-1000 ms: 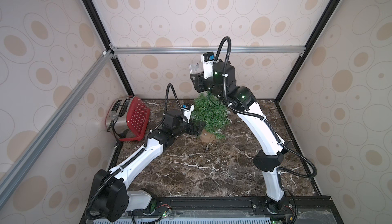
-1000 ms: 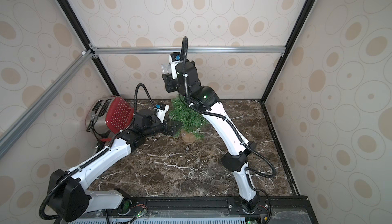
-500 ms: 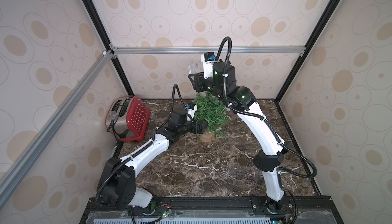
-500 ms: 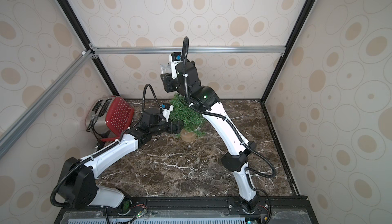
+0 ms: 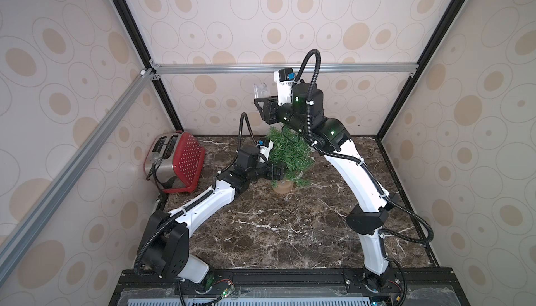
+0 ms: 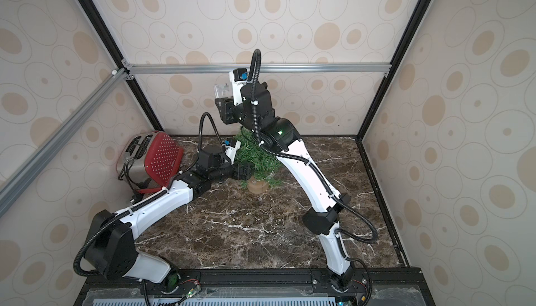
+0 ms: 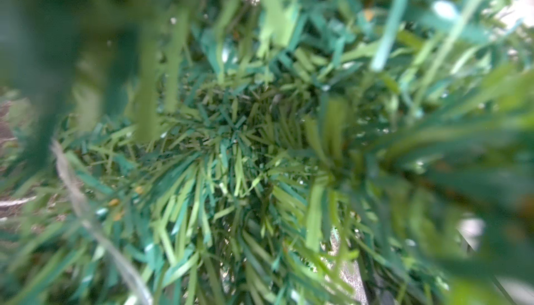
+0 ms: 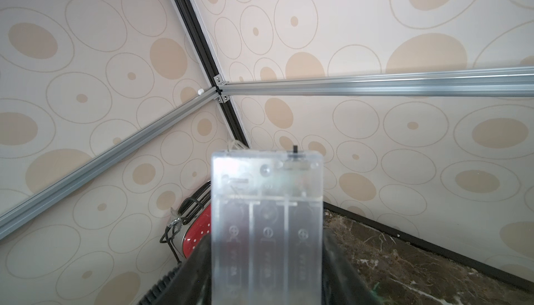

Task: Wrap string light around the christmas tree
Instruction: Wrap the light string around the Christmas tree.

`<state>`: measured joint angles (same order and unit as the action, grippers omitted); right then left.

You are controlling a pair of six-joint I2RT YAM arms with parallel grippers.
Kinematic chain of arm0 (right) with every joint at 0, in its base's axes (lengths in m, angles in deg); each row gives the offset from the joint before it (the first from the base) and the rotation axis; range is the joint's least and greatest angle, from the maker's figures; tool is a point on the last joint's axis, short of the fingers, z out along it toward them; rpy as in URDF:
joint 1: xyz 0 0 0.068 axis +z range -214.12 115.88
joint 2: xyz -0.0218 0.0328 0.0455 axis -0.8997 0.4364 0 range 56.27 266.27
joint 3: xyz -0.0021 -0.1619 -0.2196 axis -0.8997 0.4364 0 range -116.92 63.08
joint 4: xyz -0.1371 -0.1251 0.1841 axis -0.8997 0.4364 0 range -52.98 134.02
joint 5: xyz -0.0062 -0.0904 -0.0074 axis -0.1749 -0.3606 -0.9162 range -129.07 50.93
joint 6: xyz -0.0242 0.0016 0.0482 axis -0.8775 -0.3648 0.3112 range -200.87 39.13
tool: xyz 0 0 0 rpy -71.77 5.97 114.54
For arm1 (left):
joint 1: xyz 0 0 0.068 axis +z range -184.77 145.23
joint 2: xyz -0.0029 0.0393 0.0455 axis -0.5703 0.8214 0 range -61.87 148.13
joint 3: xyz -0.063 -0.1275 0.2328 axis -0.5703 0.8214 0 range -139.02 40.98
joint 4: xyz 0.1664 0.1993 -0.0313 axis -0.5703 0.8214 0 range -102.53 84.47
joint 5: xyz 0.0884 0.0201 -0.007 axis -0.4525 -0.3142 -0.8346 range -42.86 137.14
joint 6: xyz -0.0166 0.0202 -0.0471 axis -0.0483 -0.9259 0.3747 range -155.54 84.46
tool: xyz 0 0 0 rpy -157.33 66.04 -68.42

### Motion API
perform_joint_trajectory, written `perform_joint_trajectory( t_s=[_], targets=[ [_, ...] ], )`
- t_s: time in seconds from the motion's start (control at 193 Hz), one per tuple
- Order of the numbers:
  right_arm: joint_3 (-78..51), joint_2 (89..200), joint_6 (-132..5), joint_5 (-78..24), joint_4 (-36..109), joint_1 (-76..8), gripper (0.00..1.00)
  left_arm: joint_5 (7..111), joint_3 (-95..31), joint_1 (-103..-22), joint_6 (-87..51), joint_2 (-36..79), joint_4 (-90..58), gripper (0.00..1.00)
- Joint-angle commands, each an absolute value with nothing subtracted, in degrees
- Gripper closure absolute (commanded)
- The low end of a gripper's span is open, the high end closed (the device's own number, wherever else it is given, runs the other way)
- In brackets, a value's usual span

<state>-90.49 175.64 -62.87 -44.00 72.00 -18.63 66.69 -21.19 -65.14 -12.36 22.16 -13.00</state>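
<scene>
I should next move my right gripper down past the tree (image 5: 291, 153), with its fingers tilting downward, to the marble between toaster and tree (image 5: 230, 149) and release the box there, because the box still hangs high.
The christmas tree (image 5: 291, 153) (image 6: 256, 158) stands on its tan base (image 5: 282, 188) near the back middle of the marble table. My right gripper (image 5: 262, 102) (image 8: 267, 263) hangs high above the treetop, shut on the string light's clear battery box (image 5: 261, 89) (image 6: 221, 88) (image 8: 267, 214). A hair-thin wire (image 8: 235, 145) leaves the box's far end. Small clear bulbs (image 5: 285, 199) lie on the table in front of the base. My left gripper (image 5: 279, 171) (image 6: 246, 171) is pushed into the lower branches from the left, open. Green needles (image 7: 231, 150) fill the left wrist view and hide its fingers.
A red and steel toaster (image 5: 179, 162) (image 6: 153, 159) leans in the back left corner with its cord bundled. Aluminium rails (image 5: 284, 68) cross the patterned walls. The right arm (image 5: 356, 171) arches over the table to the right of the tree.
My left arm has reached forward and right, driving its gripper deeper into the tree's lower branches. The right gripper has shifted slightly left and up with the battery box.
</scene>
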Motion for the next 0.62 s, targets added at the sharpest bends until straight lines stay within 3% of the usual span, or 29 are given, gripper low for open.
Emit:
perform_joint_trajectory(
  t_s=[0.0,0.617],
  targets=[
    [-86.8,172.3,-59.7,-42.1,75.0,-17.5,0.97,62.5,-23.1,-65.5,-15.9,17.1,-10.0,0.01],
    [-83.4,174.1,-56.6,-49.4,84.2,-13.1,0.97,46.2,-13.2,-65.4,-17.5,-9.2,12.7,0.01]
  ],
)
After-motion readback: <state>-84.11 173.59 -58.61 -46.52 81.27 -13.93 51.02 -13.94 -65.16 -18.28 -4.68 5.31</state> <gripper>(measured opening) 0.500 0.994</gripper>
